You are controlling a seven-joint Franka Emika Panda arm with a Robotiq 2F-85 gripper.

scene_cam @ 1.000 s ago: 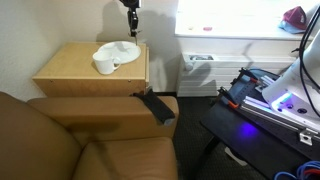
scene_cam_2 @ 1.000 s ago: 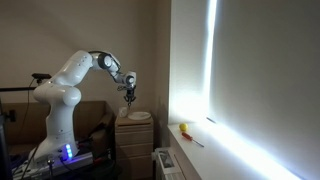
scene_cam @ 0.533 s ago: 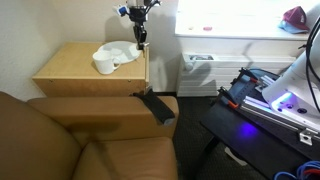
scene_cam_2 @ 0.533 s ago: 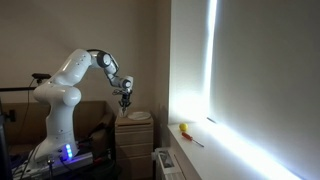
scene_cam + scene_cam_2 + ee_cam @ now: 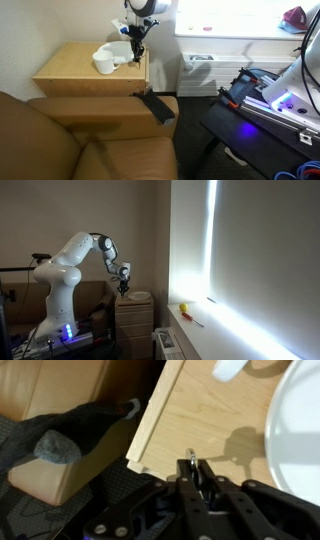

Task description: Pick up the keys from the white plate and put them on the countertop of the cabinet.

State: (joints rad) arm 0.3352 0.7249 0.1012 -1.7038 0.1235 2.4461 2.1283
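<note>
My gripper lowers the keys (image 5: 194,463) and shifts toward the white cup next, to release them on bare tan countertop (image 5: 205,415) beside the plate.
My gripper (image 5: 137,55) hangs low over the countertop of the cabinet (image 5: 72,68), just beside the white plate (image 5: 121,51). In the wrist view the jaws (image 5: 197,472) are shut on the keys (image 5: 194,463), a small metal piece sticking out between the fingertips. Under them is bare tan countertop (image 5: 205,415), with the plate's rim (image 5: 292,435) at the right. The other exterior view shows the gripper (image 5: 123,284) just above the cabinet and the plate (image 5: 139,296). No keys show on the plate.
A white cup (image 5: 103,64) stands on the countertop by the plate. The brown leather couch (image 5: 90,135) adjoins the cabinet, with a dark object (image 5: 155,105) on its arm. A white heater unit (image 5: 205,72) stands beyond the cabinet's edge (image 5: 148,430).
The gripper has come down from high above the plate to just over the countertop beside it, still shut on the keys.
</note>
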